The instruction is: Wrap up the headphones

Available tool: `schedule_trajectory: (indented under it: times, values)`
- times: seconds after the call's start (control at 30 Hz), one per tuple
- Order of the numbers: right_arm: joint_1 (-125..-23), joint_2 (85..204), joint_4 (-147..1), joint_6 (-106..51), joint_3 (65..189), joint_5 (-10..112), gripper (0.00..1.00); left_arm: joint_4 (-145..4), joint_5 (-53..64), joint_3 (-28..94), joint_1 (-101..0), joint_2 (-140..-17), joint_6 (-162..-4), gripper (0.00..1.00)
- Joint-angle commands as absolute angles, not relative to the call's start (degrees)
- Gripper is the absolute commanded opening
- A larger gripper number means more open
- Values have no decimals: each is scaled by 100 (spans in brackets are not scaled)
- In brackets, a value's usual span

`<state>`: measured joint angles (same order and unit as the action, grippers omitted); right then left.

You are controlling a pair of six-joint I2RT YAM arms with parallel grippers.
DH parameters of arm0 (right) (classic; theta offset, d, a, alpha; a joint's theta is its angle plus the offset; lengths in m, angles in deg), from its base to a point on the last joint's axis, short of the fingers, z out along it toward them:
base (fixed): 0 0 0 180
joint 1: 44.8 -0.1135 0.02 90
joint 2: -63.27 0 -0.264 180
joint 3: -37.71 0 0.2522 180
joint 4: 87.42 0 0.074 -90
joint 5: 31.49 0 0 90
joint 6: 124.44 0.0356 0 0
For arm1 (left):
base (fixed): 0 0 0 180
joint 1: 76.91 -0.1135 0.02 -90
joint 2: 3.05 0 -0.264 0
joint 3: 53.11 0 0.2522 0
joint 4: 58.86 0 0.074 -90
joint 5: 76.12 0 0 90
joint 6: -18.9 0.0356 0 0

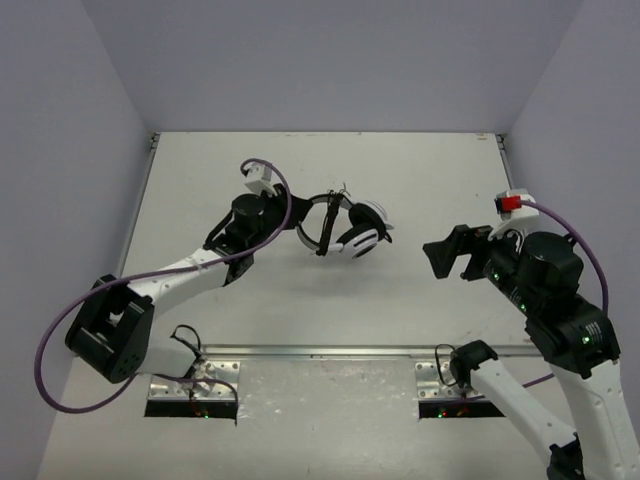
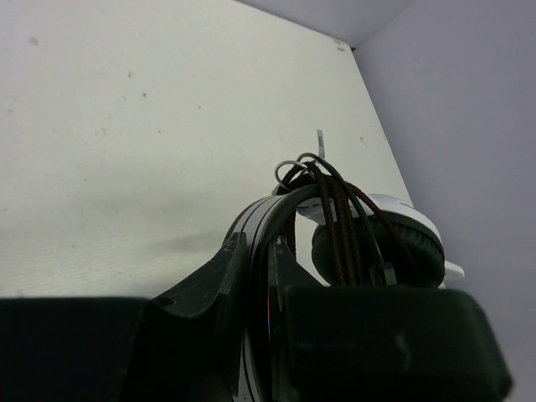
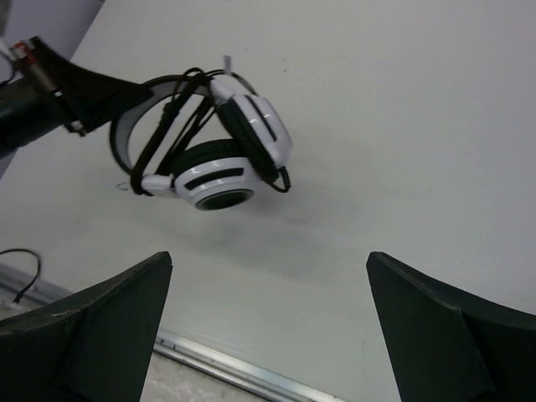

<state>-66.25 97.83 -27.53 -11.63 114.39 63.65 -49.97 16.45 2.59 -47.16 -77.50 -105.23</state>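
The left gripper brings the headset down onto the table toward my open right gripper next, since the cord [image 2: 339, 209] is already wound across the headband.
The headphones [image 1: 352, 232] have white-and-black ear cups and a black-and-white headband. My left gripper [image 1: 292, 222] is shut on the headband and holds the headset above the table. In the left wrist view the jaws [image 2: 266, 255] pinch the headband, with a padded ear cup [image 2: 381, 247] just beyond. The thin cord [image 2: 339, 209] is wound in several turns across the headband near the cups. My right gripper [image 1: 448, 256] is open and empty, to the right of the headset. In the right wrist view the headphones [image 3: 219, 159] hang ahead and to the left of the gripper [image 3: 268, 258].
A metal rail [image 1: 330, 351] runs along the table's near edge. Grey walls close off the left, back and right sides. Purple robot cables [image 1: 60, 330] loop off both arms. A thin black wire [image 3: 21, 268] lies by the rail at left.
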Motion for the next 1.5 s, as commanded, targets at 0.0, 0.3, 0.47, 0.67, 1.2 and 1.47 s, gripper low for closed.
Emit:
schedule_trajectory:
  times: [0.0,0.3,0.47,0.67,1.2,1.47]
  values:
    - [-6607,9649,-2558,-1229,11694,5123,99,-2791,915,267,-4686,-8134,-11196,0]
    - [-6607,9491,-1829,-1361,12319,4770,99,-1569,1168,837,-3571,-10127,-11285,0]
    - [-6607,9438,-1504,-1536,12319,4708,99,-952,1055,1459,-3184,-11149,-11671,0]
    - [-6607,9324,-1275,-1730,12284,4796,99,-1048,1028,2524,-2814,-12213,-11865,0]
    - [-6607,9157,-1327,-1853,11933,4919,99,-1584,1160,3887,-2383,-13575,-11883,1]
    - [-6616,9095,-1380,-1845,11792,4901,99,-1707,1309,3879,-2304,-13769,-11918,12]
